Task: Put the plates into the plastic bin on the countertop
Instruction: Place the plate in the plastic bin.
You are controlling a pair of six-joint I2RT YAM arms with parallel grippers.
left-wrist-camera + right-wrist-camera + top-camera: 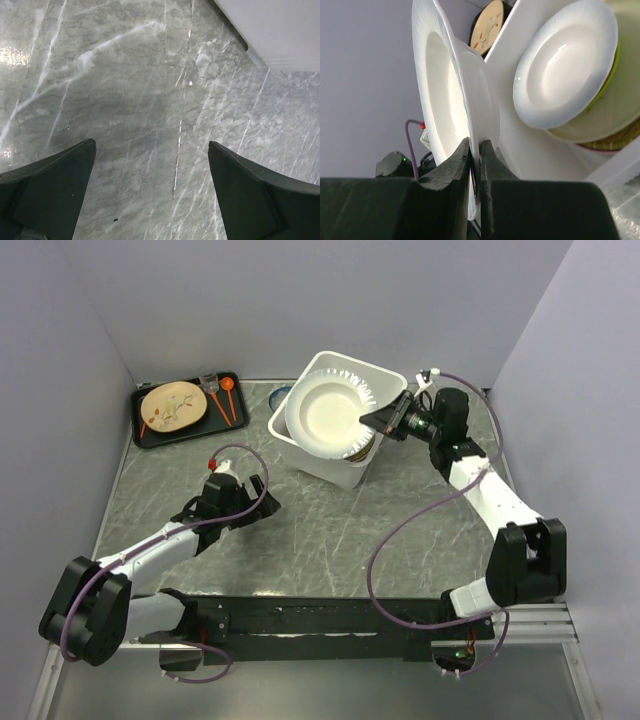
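The white top plate of the stack is below my right gripper, so my right gripper needs to go down into the bin next and let go of the held plate on top of that plate.
A white plate hangs tilted over the white plastic bin, and my right gripper is shut on its right rim. The right wrist view shows that plate edge-on with the rim pinched between the right gripper's fingertips. Inside the bin lies a stack of plates: a white one on top, a cream one below it, with a lime green edge between those two and a red edge under them. My left gripper stands open and holds nothing over the dark marble countertop, left of the bin.
A flat black tray at the back left carries a cream plate with a twig pattern and orange-handled utensils. A small blue-rimmed dish sits behind the bin's left corner. The bin's corner lies just ahead of the left gripper.
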